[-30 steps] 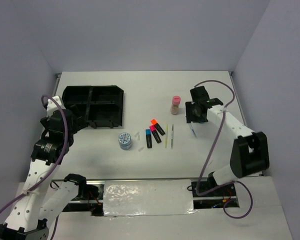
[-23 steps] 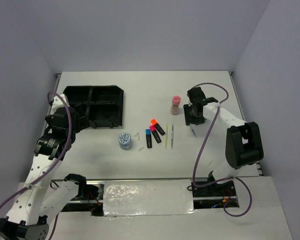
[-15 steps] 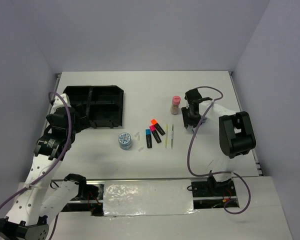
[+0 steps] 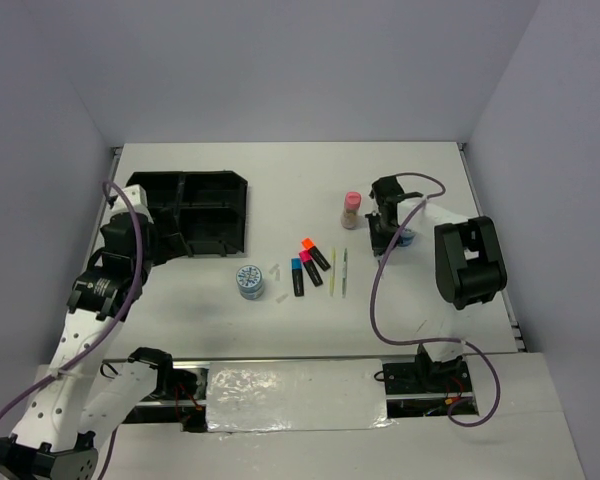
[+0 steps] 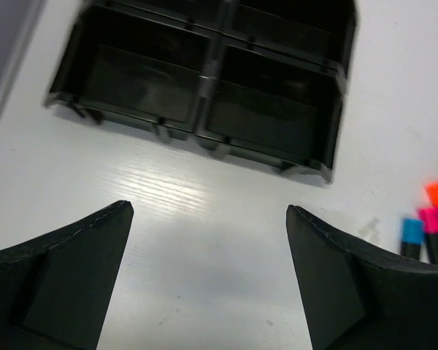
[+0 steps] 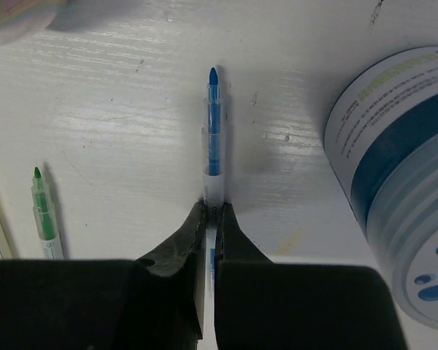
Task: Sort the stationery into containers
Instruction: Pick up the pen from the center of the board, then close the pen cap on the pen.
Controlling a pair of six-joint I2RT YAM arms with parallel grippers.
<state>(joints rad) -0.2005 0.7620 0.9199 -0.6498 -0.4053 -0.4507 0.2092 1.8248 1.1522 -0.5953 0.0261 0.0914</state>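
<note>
I need to move my left gripper to the right in the top view and lower it onto a tiny white bit beside the markers, because its fingers have only bare table between them.
In the right wrist view my right gripper (image 6: 212,208) is shut on a thin white pen with a blue tip (image 6: 214,146) that lies on the table. A round blue-white tin (image 6: 398,182) stands just right of it, and a green-tipped pen (image 6: 42,211) lies to the left. From above, the right gripper (image 4: 383,240) sits beside the pink-capped bottle (image 4: 351,209). Three short markers (image 4: 308,265), two thin pens (image 4: 339,270) and a second tin (image 4: 249,281) lie mid-table. My left gripper (image 5: 208,211) hangs open over bare table in front of the black tray (image 5: 204,80).
The tray (image 4: 190,210) sits at the far left with its compartments showing nothing inside. Tiny white bits (image 4: 275,272) lie between the tin and the markers. In the left wrist view the orange, pink and blue marker caps (image 5: 427,215) show at the right edge.
My right gripper has swung left towards the bottle, come down and closed on the blue-tipped pen. The left arm shifted slightly towards the tray and stays open.
</note>
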